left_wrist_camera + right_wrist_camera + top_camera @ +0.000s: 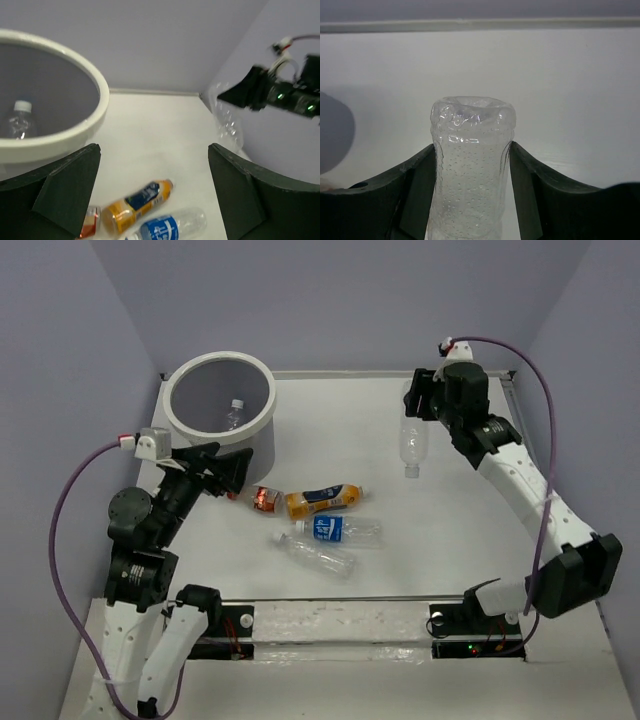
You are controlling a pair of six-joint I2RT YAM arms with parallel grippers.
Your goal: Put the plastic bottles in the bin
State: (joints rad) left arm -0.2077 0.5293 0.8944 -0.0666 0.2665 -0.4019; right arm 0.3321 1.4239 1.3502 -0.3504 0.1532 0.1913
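I will raise my right gripper and carry the bottle over the bin's opening (213,396), then release it, since that lies to the gripper's left in the top view.
The white round bin (262,430) stands at the back left, with one clear bottle (235,412) lying inside it. My left gripper (226,473) hangs open beside the bin's front wall, holding nothing. In front of it lie a small red-labelled bottle (265,499), an orange bottle (322,500), a clear bottle with a blue label (340,530) and a plain clear bottle (318,553). At the back right, my right gripper (413,400) is shut on another clear bottle (411,445), which hangs cap-down above the table. In the right wrist view its dimpled body (472,170) sits squeezed between the fingers (420,190).
The bin rim (75,132) fills the left of the left wrist view, with the orange bottle (137,202) and blue-labelled bottle (167,227) below. Purple walls close the table at the back and sides. A metal rail runs along the front edge (340,620).
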